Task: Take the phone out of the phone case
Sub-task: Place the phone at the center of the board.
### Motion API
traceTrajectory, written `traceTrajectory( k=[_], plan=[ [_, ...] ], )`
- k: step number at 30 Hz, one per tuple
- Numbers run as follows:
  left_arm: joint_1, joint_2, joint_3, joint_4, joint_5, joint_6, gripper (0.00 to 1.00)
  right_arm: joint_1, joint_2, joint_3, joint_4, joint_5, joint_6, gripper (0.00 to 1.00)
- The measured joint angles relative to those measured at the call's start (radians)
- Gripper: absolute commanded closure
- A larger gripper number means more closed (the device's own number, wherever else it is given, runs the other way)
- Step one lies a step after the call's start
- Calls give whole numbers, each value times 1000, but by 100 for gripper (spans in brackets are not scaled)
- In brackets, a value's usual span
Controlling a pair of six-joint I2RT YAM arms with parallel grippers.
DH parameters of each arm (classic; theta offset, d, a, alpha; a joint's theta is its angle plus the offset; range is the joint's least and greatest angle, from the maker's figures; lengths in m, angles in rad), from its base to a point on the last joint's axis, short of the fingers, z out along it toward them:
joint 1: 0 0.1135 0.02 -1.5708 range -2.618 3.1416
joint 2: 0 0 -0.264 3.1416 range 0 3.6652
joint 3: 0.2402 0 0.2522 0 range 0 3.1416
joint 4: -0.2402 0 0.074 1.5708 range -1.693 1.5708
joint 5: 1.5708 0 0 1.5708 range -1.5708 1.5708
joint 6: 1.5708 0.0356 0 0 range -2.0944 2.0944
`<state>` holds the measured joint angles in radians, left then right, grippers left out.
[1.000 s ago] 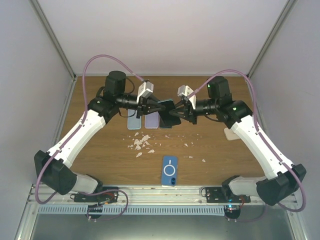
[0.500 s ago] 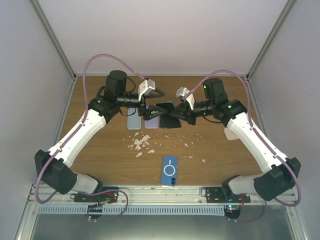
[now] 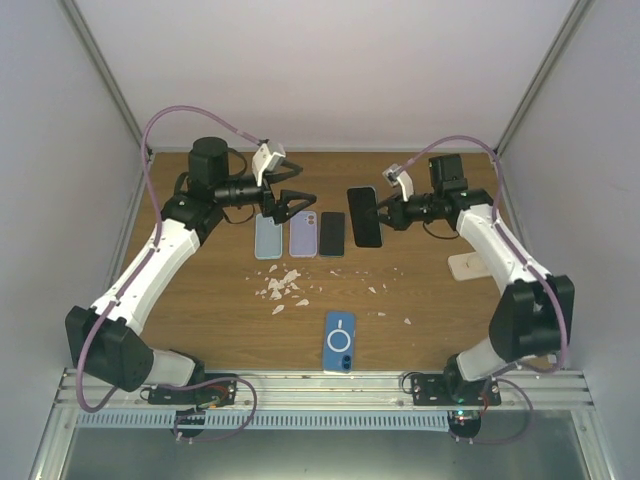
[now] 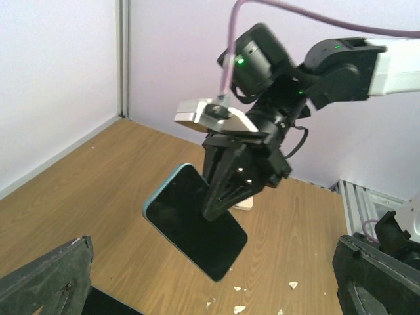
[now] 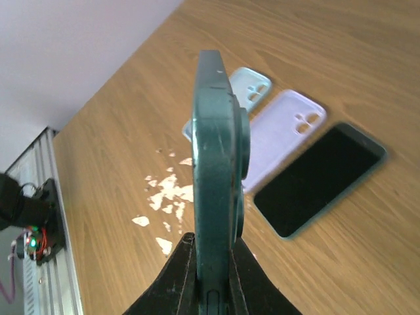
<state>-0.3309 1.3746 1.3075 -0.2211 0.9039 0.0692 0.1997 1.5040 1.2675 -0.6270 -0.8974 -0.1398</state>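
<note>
The robot's right gripper needs to go down toward the table and let go of the uncased phone on the bare wood (image 5: 375,231) beside the dark phone, because that spot is clear.
The phone, dark-screened and teal-edged, with no phone case (image 3: 364,216) on it, hangs above the table's back middle. My right gripper (image 3: 381,214) is shut on one of its long edges. The right wrist view shows that phone edge-on, pinched between the black fingers (image 5: 180,275). My left gripper (image 3: 296,205) stands open and empty to the left of the phone, apart from it. From the left wrist, the held phone (image 4: 193,220) is tilted screen-up under the right gripper (image 4: 220,203), with my own fingers (image 4: 46,279) wide at the bottom corners.
A pale blue case (image 3: 267,237), a lilac case (image 3: 303,235) and a dark phone (image 3: 332,233) lie in a row on the table. White crumbs (image 3: 281,285) are scattered in front. A blue phone (image 3: 340,342) lies near the front edge, a white block (image 3: 466,266) at the right.
My left gripper has opened, let go of the phone and drawn back to the left. The right gripper has carried the phone to the right, away from it.
</note>
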Motion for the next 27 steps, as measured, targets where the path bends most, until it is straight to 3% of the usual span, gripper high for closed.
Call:
traceTrajectory(
  k=[10, 27],
  plan=[
    [13, -16, -55, 47, 0, -59, 1, -154, 229, -2, 22, -23, 104, 99],
    [33, -24, -75, 56, 6, -82, 1, -174, 550, 100, 47, -111, 206, 98]
  ],
)
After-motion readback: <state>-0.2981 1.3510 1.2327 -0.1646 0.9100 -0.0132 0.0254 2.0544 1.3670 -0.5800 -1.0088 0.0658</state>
